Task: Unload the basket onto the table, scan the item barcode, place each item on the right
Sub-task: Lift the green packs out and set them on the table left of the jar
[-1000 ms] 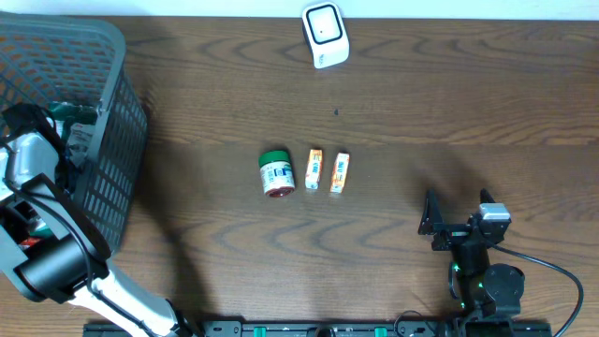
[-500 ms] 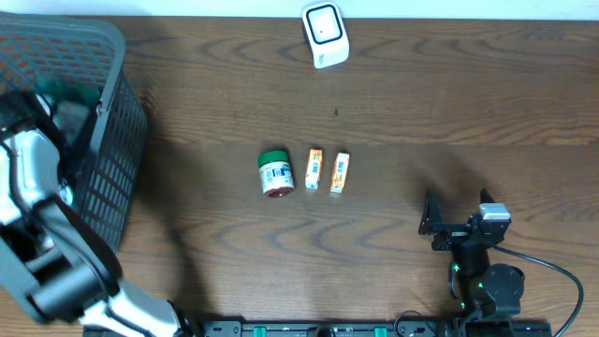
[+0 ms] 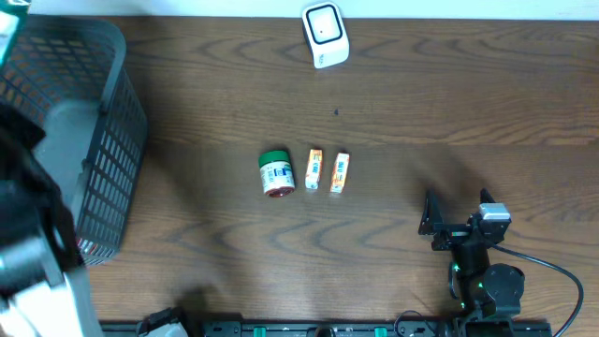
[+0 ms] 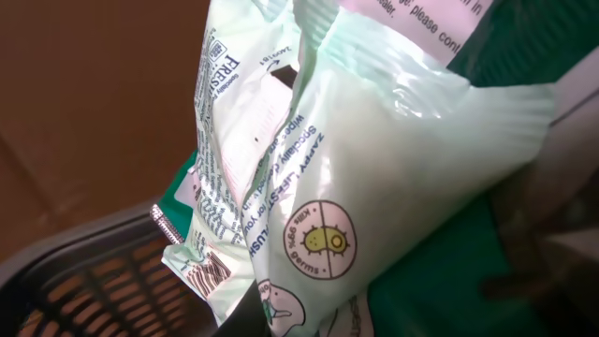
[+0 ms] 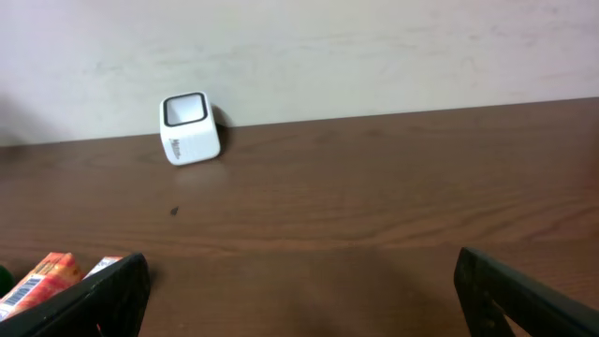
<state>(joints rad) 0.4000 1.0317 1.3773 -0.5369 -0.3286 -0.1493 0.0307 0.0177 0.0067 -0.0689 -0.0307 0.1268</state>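
The bare tabletop between the basket and the jar is below my left gripper, to its right in the overhead view, so my left gripper needs to carry the packet across next, lower it and let go of it.
The left wrist view is filled by a pale green wipes packet [image 4: 374, 168], and my left gripper [image 4: 299, 323] is shut on its lower end. A barcode [image 4: 208, 273] shows on a folded corner of the packet. The packet hangs above the grey mesh basket [image 4: 84, 281], which stands at the table's left edge [image 3: 103, 140]. My left arm [image 3: 28, 234] looms large and blurred over the basket in the overhead view. The white scanner [image 3: 325, 34] stands at the table's far edge [image 5: 190, 126]. My right gripper [image 3: 456, 217] rests open near the front right, with nothing between its fingers [image 5: 94, 304].
A green-lidded jar [image 3: 275, 173] lies mid-table on its side. Two small orange boxes [image 3: 314, 169] [image 3: 339, 172] lie just right of it, and both show at the lower left of the right wrist view.
My left gripper has shut on the packet inside the basket and risen out of it toward the overhead camera. The right arm has not moved.
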